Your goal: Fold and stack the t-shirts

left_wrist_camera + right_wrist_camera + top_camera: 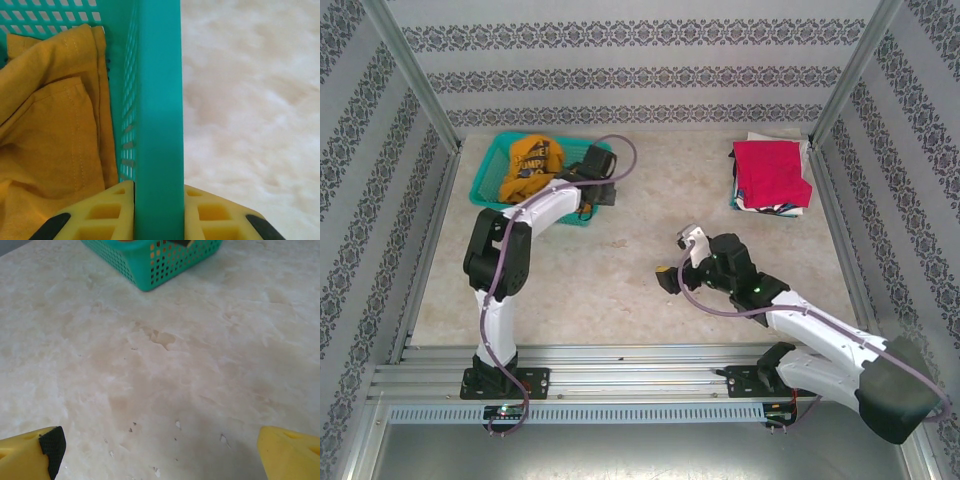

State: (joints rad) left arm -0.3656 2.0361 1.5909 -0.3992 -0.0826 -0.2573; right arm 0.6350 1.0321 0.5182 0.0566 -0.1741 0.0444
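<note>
The basket's gripped rim goes outward and toward the table's back corner beside the basket next, then my left gripper releases it, because bare table remains there.
A mustard-orange t-shirt [530, 160] lies crumpled inside the teal mesh basket [486, 180] at the back left. In the left wrist view its cloth [50, 125] sits just left of the basket's wall [157, 100]. My left gripper [159, 192] is shut on that wall's rim, one yellow finger inside and one outside; from above it [583, 203] is at the basket's right side. A folded crimson-red t-shirt [770, 172] tops a small stack with white and dark cloth edges [767, 208] at the back right. Over mid-table, my right gripper [678, 257] [159, 440] stands open with nothing in it.
The basket's corner [150, 265] is ahead of the right gripper across bare marbled tabletop [160, 365]. Metal frame posts and patterned walls close in the table on three sides. An aluminium rail [640, 375] carries both arm bases at the near edge.
</note>
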